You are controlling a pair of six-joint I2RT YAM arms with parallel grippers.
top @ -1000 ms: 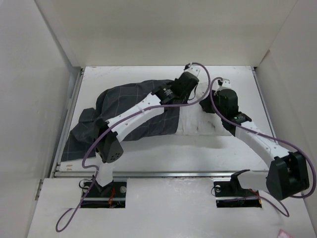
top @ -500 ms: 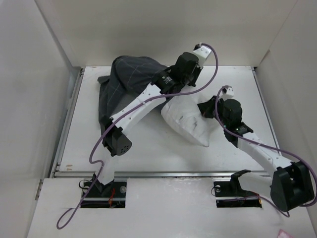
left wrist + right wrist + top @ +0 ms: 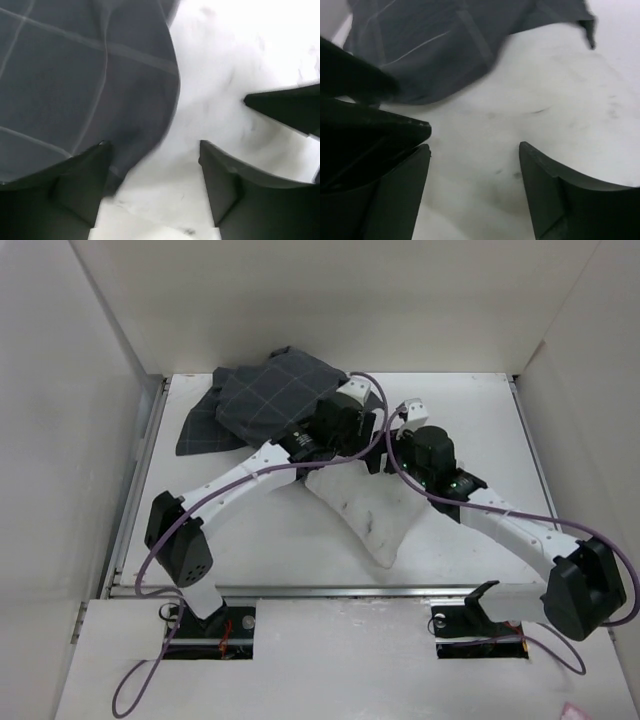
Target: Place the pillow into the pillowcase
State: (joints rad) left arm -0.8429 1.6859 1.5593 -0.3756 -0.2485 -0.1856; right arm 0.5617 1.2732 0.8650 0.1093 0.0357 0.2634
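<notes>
The left gripper moves back and to the left in the top view next. It then goes down to the pillowcase's near edge (image 3: 143, 156), since its fingers hover over the pillow.
The dark grid-patterned pillowcase (image 3: 262, 398) lies in a crumpled heap at the back left of the table, empty as far as I can see. The off-white speckled pillow (image 3: 372, 512) lies bare and diagonal in the middle. Both grippers hover close together over the pillow's far end. My left gripper (image 3: 362, 445) is open; in its wrist view the pillowcase (image 3: 75, 75) hangs at the left, the pillow (image 3: 220, 105) lies below, and nothing sits between the fingers (image 3: 155, 150). My right gripper (image 3: 386, 462) is open over the pillow (image 3: 540, 110), with the pillowcase edge (image 3: 455, 40) beyond.
White walls enclose the table (image 3: 480, 420) at the back and both sides. A metal rail (image 3: 330, 590) runs along the near edge. The left gripper's dark body (image 3: 365, 125) fills the left side of the right wrist view, very close to the right fingers.
Both grippers were shut on the fabric and have opened. The pillowcase swung from the front left toward the back and now lies heaped at the back left, still against the pillow; the pillow slid toward the middle.
</notes>
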